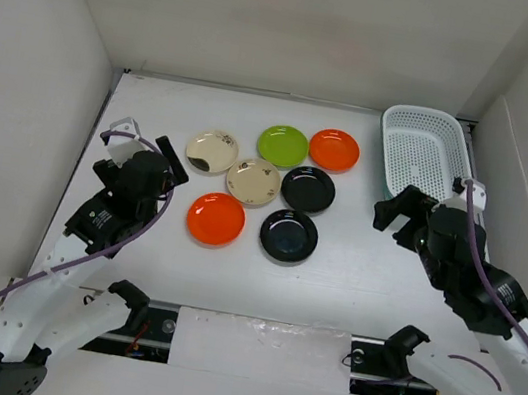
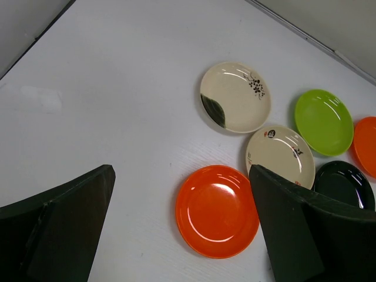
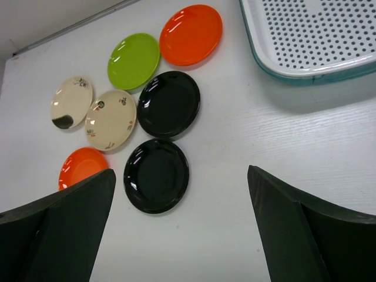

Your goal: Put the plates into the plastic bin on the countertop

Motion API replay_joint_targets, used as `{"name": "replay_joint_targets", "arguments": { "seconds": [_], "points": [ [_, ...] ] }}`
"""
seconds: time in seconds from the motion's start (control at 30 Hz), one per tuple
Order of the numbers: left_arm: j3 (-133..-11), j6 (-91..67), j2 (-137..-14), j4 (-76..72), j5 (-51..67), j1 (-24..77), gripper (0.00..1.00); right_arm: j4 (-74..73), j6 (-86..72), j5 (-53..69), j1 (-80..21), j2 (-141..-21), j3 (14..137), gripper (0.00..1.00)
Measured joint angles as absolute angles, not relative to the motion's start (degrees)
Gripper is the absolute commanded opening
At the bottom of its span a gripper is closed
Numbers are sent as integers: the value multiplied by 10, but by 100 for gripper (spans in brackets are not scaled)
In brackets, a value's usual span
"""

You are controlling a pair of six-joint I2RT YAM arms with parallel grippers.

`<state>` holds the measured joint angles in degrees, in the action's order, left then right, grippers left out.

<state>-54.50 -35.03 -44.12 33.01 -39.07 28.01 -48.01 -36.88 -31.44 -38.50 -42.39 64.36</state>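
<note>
My right gripper is above the near black plate's uncrowded bin-side rim (image 1: 313, 246) (image 3: 184, 183) and will move down and across onto it, to the left in the top view.
Several small plates lie grouped on the white countertop (image 1: 353, 273): two cream ones (image 1: 211, 151) (image 1: 253, 180), a lime green one (image 1: 283, 145), two orange ones (image 1: 334, 149) (image 1: 215, 218) and two black ones (image 1: 308, 189) (image 1: 289, 235). The plastic bin (image 1: 420, 151) stands at the back right and holds nothing. My left gripper (image 1: 170, 164) is open and empty, left of the near orange plate (image 2: 217, 210). My right gripper (image 1: 395, 212) is open and empty, between the black plates and the bin, with the near black plate (image 3: 156, 175) at its left.
White walls close the countertop on the left, back and right. The bin (image 3: 311, 35) sits against the right wall. The arms' bases and a taped strip (image 1: 261, 334) run along the near edge.
</note>
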Motion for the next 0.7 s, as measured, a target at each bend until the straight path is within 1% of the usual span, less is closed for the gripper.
{"name": "replay_joint_targets", "arguments": {
  "seconds": [0.13,0.27,0.37,0.5,0.6,0.67,0.7],
  "points": [
    [-545,-350,-441,330,-392,280,100,-461,-370,-274,-383,-421,633,100],
    [-545,-351,-441,330,-390,280,100,-417,-382,-218,-373,-429,580,100],
    [-545,-350,-443,329,-381,280,100,-368,-404,-172,-356,-475,523,100],
    [-545,-343,-456,324,-356,280,100,-277,-425,-94,-337,-545,416,100],
    [-545,-332,-467,322,-329,280,100,-230,-437,-52,-332,-593,365,94],
    [-545,-326,-472,317,-312,280,100,-199,-441,-32,-329,-630,355,90],
    [-545,-323,-475,315,-304,280,100,-180,-442,-23,-329,-649,354,86]
  ]
}}
